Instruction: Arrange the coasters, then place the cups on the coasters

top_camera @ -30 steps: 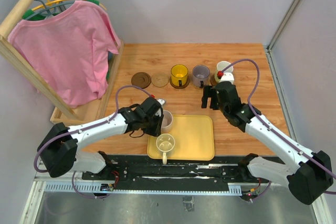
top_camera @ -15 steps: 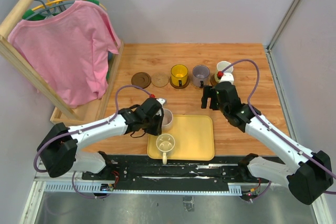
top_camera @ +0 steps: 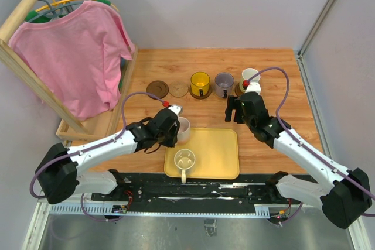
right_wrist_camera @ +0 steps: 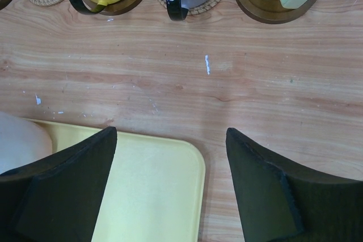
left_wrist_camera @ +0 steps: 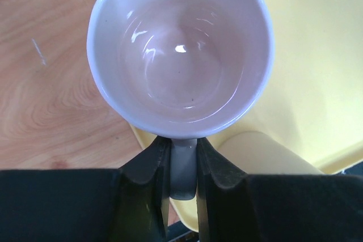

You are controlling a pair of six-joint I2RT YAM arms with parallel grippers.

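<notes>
The left gripper carries the pale pink cup outward over the empty tan coaster point(top_camera: 179, 89) next, lowers it and releases its handle, since the coaster lies outward.
My left gripper point(left_wrist_camera: 182, 162) is shut on the handle of the pale pink cup point(left_wrist_camera: 180, 55), which hangs over the yellow tray's left far corner point(top_camera: 183, 128). A cream cup point(top_camera: 184, 159) stands on the tray. In a row at the back are an empty dark coaster point(top_camera: 157, 89), an empty tan coaster point(top_camera: 179, 89), the yellow cup point(top_camera: 200, 84) on a dark coaster, the grey-purple cup point(top_camera: 224, 84) on a tan coaster, and a pale green cup point(top_camera: 251, 76) on a dark coaster. My right gripper point(right_wrist_camera: 171, 134) is open and empty, over the tray's far right corner.
The yellow tray point(top_camera: 217, 150) lies at the near middle of the wooden table. A wooden clothes rack with a pink shirt point(top_camera: 70, 57) fills the left side. Grey walls close the back and right.
The left gripper has moved the pink cup a little back and left, still over the tray's corner. The right gripper has stayed in place, its jaws slightly narrower.
</notes>
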